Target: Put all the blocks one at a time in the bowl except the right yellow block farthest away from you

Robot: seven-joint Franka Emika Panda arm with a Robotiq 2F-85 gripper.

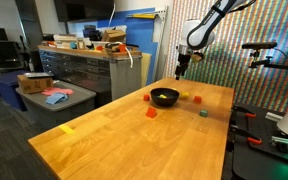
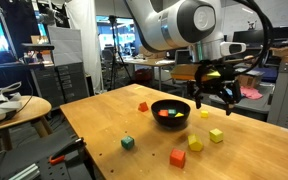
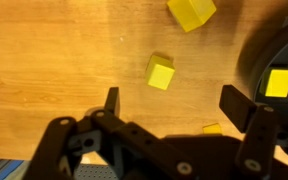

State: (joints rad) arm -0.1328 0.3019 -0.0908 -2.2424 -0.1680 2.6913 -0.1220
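Note:
Because the middle yellow block lies at an angle to my open fingers, I will turn my gripper while lowering it around that block to close.
The black bowl (image 1: 165, 97) (image 2: 171, 112) stands mid-table with small blocks inside; in the wrist view its rim (image 3: 252, 60) holds a yellow block (image 3: 279, 82). In an exterior view, two yellow blocks (image 2: 195, 144) (image 2: 216, 135), a red block (image 2: 178, 157), a green block (image 2: 127, 142) and more red blocks (image 2: 142, 106) (image 2: 205, 114) lie around it. My gripper (image 2: 212, 98) (image 1: 181, 68) hovers open and empty above the table beside the bowl. The wrist view shows the open gripper (image 3: 174, 105) above two yellow blocks (image 3: 160, 73) (image 3: 191, 10); a yellow sliver (image 3: 212, 128) peeks from behind its body.
The wooden table (image 1: 104, 140) has edges close to the blocks in an exterior view (image 2: 94, 140). A round side table (image 2: 14, 110) stands beside it. A workbench with drawers (image 1: 84, 65) and a cluttered low table (image 1: 49, 95) stand beyond.

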